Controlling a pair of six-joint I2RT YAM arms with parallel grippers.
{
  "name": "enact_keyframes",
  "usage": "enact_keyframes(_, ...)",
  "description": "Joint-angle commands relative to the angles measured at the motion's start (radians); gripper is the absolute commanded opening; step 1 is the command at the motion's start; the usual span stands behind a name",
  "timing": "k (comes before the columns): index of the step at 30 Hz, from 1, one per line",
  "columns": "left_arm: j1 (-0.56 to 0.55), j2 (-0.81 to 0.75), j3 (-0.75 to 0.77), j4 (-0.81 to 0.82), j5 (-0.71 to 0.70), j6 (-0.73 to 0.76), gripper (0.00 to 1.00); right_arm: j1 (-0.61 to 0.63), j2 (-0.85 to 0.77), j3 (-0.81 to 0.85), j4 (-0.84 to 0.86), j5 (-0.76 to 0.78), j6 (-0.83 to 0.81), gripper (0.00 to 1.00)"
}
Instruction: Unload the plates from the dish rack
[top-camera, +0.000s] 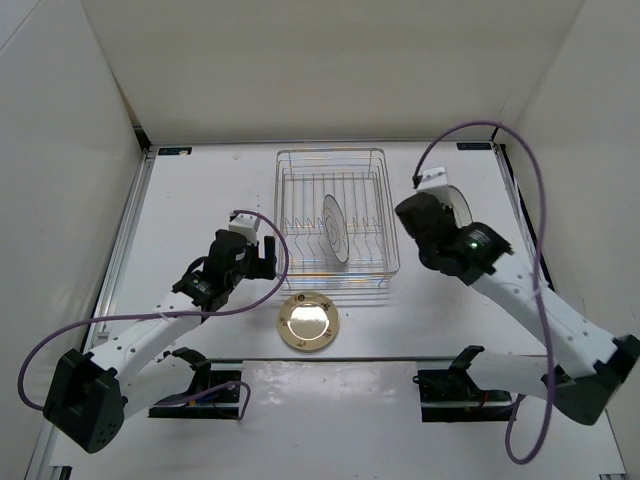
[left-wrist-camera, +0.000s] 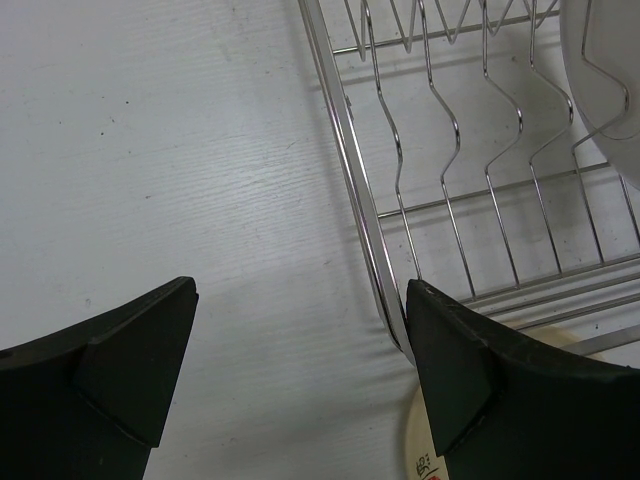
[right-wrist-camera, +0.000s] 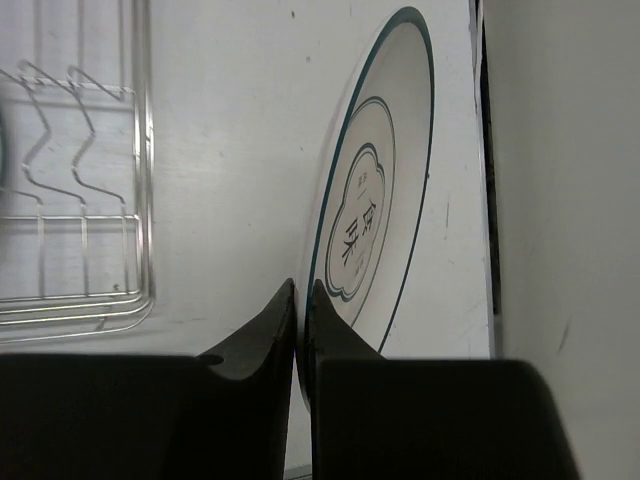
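Observation:
My right gripper comes down to bare table (top-camera: 430, 287) (right-wrist-camera: 245, 250) beside the rack's near corner next, tilting the on-edge plate flatter. It then releases the plate's rim, since that part of the table lies below it.
The wire dish rack (top-camera: 372, 160) stands at the table's middle back, with one white plate (top-camera: 335, 228) upright among its dividers. The golden-tan plate (top-camera: 308, 321) lies flat on the table in front of the rack. My right gripper (top-camera: 437, 195) is shut on the rim of the second white plate (right-wrist-camera: 385, 200), held on edge above the table right of the rack (right-wrist-camera: 140, 200). My left gripper (left-wrist-camera: 300, 375) is open and empty over the table by the rack's front left corner (left-wrist-camera: 385, 300). Its right finger (left-wrist-camera: 480, 370) hides part of the tan plate (left-wrist-camera: 420, 445).
White walls enclose the table on three sides. A dark strip (right-wrist-camera: 487, 150) runs along the table's right edge close to the held plate. Both arm bases (top-camera: 190, 385) sit at the near edge.

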Motion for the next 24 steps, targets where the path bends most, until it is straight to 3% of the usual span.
enact_keyframes(1,0.008,0.003,0.03,-0.02,-0.009,-0.001,0.95,-0.013,0.061,-0.057,0.056,0.121,0.05,0.0)
enact_keyframes(11,0.011,0.008,0.033,-0.025,-0.007,-0.004,0.97,-0.08,0.312,-0.117,0.148,0.023,0.083,0.0)
enact_keyframes(21,0.018,0.008,0.03,-0.028,-0.006,-0.008,0.98,-0.142,0.392,-0.255,0.166,-0.101,0.227,0.0)
enact_keyframes(24,0.02,0.011,0.031,-0.031,-0.004,-0.014,0.99,-0.154,0.404,-0.277,0.172,-0.139,0.232,0.1)
